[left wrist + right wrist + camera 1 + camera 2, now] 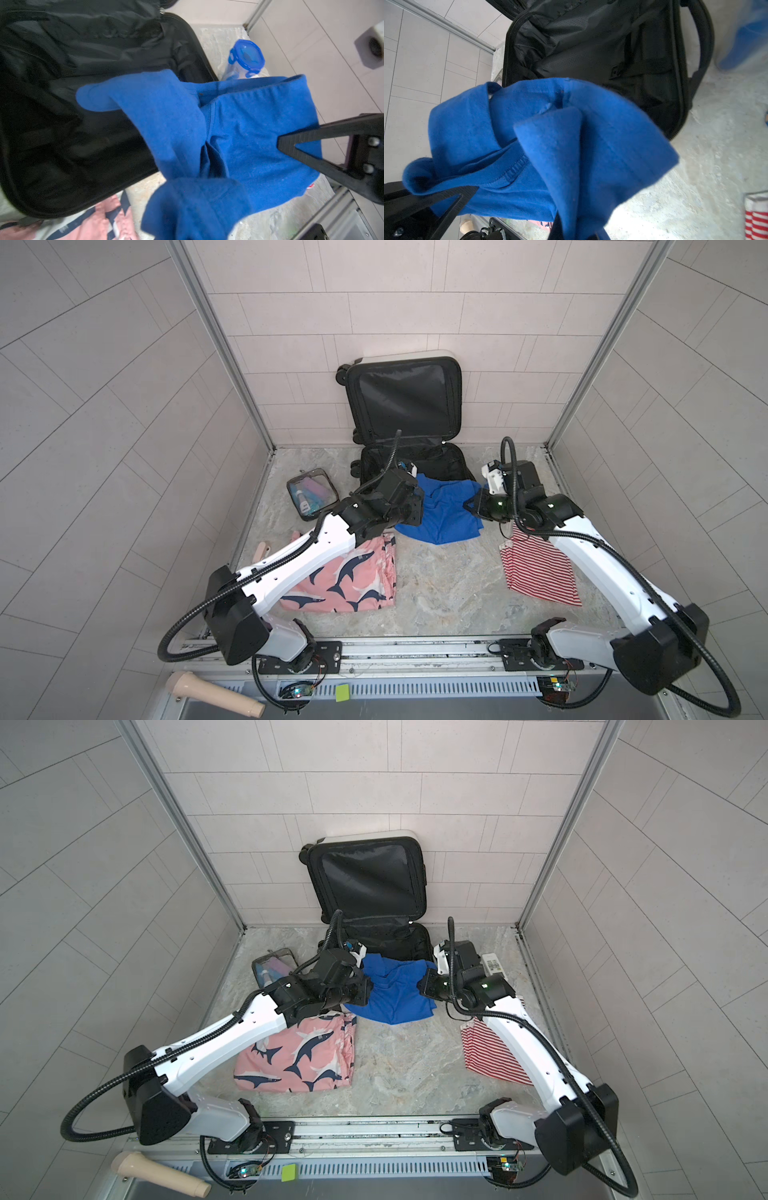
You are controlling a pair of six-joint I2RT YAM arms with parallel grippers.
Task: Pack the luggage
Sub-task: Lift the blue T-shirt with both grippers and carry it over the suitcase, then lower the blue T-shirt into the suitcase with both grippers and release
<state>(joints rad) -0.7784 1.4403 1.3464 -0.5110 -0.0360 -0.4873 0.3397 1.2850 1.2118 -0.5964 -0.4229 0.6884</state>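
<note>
My right gripper should move the shirt outward over the front edge of the luggage, lower it inside and let it go, because the luggage's empty base (448,464) (608,56) is outward of the gripper and below it.
The luggage (405,398) (370,880) lies open: its lid leans on the back wall, and its black-lined base (72,104) (612,52) rests on the table. A blue shirt (444,510) (395,990) (249,135) (571,145) hangs crumpled over the base's front edge and sags towards the table. My left gripper (417,509) (368,990) (475,188) is shut on the shirt's left side. My right gripper (467,506) (420,984) (279,141) is shut on its right side. Cloth hides much of each gripper's jaws in its own wrist view.
A clear toiletry pouch (311,493) lies left of the luggage. Pink shark-print shorts (349,572) lie under the left arm and a red-striped cloth (540,572) under the right arm. A blue-lidded container (246,56) stands right of the base. Tiled walls close in three sides.
</note>
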